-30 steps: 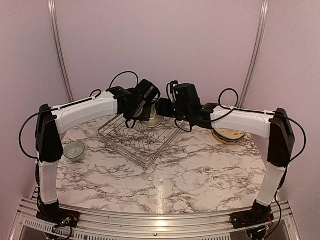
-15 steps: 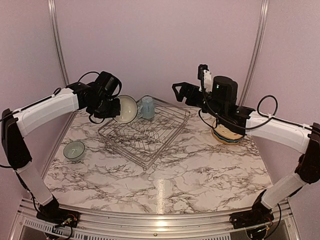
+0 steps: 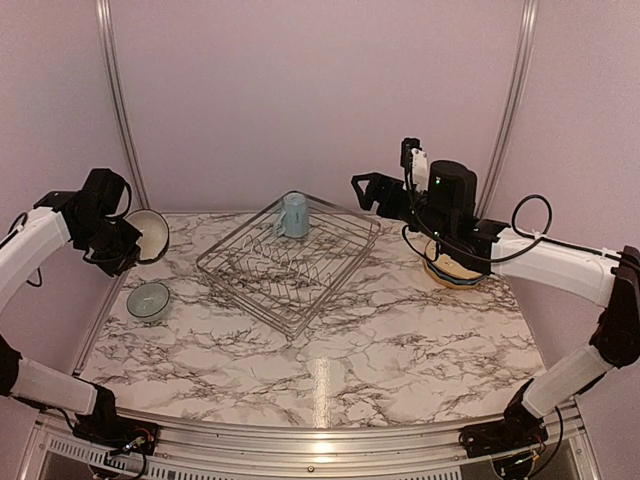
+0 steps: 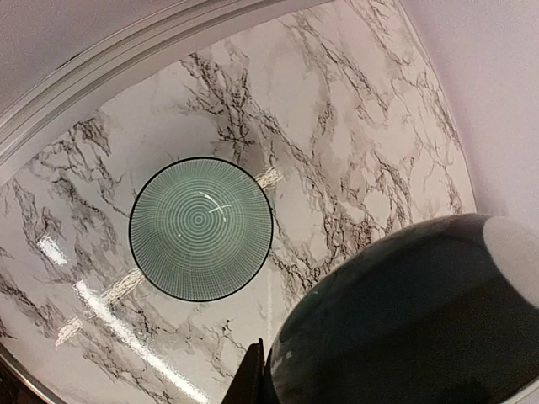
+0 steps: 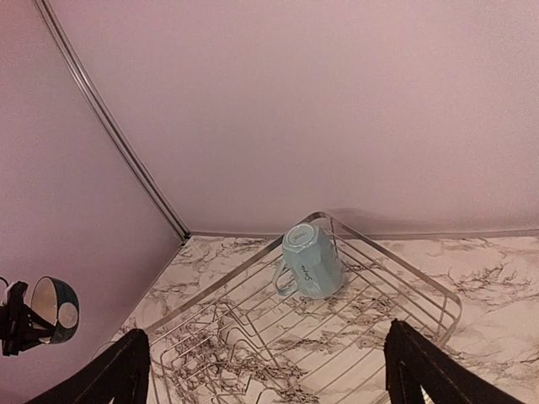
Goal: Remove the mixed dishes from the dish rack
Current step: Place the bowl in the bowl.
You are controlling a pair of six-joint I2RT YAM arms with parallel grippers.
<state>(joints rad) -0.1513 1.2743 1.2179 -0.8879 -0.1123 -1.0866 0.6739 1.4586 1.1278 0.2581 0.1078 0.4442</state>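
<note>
I will next move my left gripper down until the teal bowl (image 4: 413, 311) sits inside the empty grey-green bowl (image 4: 200, 227), then release it. The grey-green bowl is on the tabletop below my left gripper.
The dish rack (image 3: 290, 265), a silver wire basket, sits at the back centre of the marble table. A pale blue mug (image 3: 293, 215) lies tilted in its far corner and shows again in the right wrist view as the mug (image 5: 310, 259) on the rack (image 5: 253, 337). My left gripper (image 3: 122, 243) is far left, shut on the rim of a dark teal and white bowl (image 3: 150, 234), held in the air above a pale grey-green bowl (image 3: 148, 300) on the table. One finger (image 4: 251, 379) presses the teal bowl (image 4: 413, 311). My right gripper (image 3: 372, 192) hovers open and empty right of the rack.
A stack of plates (image 3: 457, 270), cream one on top, lies on the table at the right under my right arm. The grey-green bowl (image 4: 200, 229) rests near the table's left edge. Pink walls and a curved metal rail close in the back.
My left arm has swung left away from the rack, carrying the teal bowl over the grey-green bowl. My right arm has pulled back to the right of the rack, its jaws opened wide.
</note>
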